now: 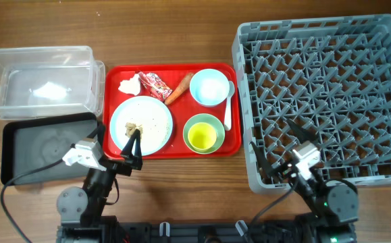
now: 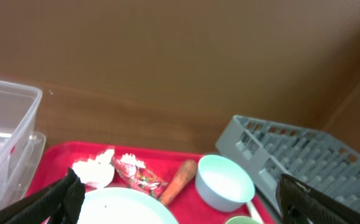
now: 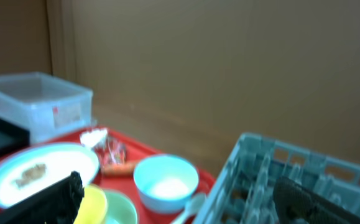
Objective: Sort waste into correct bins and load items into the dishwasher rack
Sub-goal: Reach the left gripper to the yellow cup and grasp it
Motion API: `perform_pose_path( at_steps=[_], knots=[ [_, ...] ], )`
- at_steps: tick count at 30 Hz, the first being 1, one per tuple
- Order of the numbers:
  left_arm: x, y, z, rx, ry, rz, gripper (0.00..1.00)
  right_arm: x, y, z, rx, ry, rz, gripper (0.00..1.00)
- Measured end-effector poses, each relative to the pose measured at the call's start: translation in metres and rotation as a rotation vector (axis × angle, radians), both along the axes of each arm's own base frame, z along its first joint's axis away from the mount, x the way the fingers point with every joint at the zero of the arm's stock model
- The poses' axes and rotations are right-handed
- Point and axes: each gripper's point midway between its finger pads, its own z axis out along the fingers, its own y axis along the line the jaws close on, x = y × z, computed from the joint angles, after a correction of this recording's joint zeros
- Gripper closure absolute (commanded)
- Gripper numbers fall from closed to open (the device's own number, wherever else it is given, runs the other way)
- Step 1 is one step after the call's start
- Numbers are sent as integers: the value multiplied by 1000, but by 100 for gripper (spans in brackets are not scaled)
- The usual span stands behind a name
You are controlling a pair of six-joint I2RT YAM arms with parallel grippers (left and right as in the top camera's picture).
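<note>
The cup stands in the green bowl point(image 1: 217, 124), so next my left gripper will go up over the plate point(image 1: 151, 115), tip down and lower onto the cup's rim nearest the plate.
On the red serving tray point(image 1: 232, 145) lie a white tissue point(image 1: 129, 85), a red wrapper point(image 1: 154, 84), a carrot piece point(image 1: 179, 88), a light-blue bowl point(image 1: 209, 88), a white spoon point(image 1: 228, 104), and a yellow-green cup point(image 1: 202, 137) inside a pale green bowl point(image 1: 217, 124). A light-blue plate point(image 1: 151, 115) holds rice scraps point(image 1: 136, 128). My left gripper point(image 1: 119, 142) is open and empty at the plate's near edge. My right gripper point(image 1: 277, 145) is open and empty at the near left corner of the grey rack point(image 1: 330, 94). The clear tub point(image 1: 40, 81) and black tray point(image 1: 46, 145) stand at the left.
The red tray sits between the bins and the rack. A brown wall rises behind the table in the left wrist view point(image 2: 180, 62). Bare wood runs along the far edge and in front of the tray. Cables trail from both grippers.
</note>
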Motion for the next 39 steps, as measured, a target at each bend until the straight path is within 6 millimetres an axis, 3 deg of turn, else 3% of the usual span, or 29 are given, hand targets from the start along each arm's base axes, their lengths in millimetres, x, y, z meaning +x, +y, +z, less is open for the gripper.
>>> perform_pose_path(
  at_steps=[2,4,6,7,9,12,14,16,19,22,26,28,29,31,33,34,39],
  knots=[
    [1,0,13,-10,75,-2,0,-2,0,12,7,103,0,0],
    [11,-1,42,-18,144,-3,0,1,0,40,10,184,1,0],
    [24,-2,44,-25,310,-8,0,7,2,54,-3,300,0,0],
    [36,-3,49,-28,396,-13,0,18,4,71,-9,345,-2,0],
    [62,-4,59,-32,559,-18,0,30,6,81,-28,459,-5,0],
    [97,-20,80,-40,643,-80,0,58,16,94,-39,579,13,0],
    [104,-33,81,-68,672,-142,0,60,27,85,-27,650,82,0],
    [103,-52,67,-91,742,-225,9,61,43,79,-1,707,179,0],
    [86,-75,35,-65,903,-276,21,64,46,72,20,752,188,1],
    [49,-113,-14,95,1125,-326,28,78,30,53,73,859,23,0],
    [27,-143,-63,284,1254,-304,37,90,-3,26,141,980,-258,0],
    [21,-150,-85,334,1301,-280,40,92,-12,20,157,1005,-330,0],
    [21,-155,-99,357,1323,-265,46,92,-15,18,158,1009,-350,0],
    [21,-160,-115,381,1349,-248,62,93,-19,14,165,1022,-387,1],
    [26,-164,-130,406,1354,-234,88,93,-21,13,167,1028,-400,0],
    [28,-165,-137,413,1363,-223,96,93,-22,13,168,1027,-406,0],
    [27,-159,-141,435,1389,-196,96,93,-23,12,172,1031,-416,5]
  ],
)
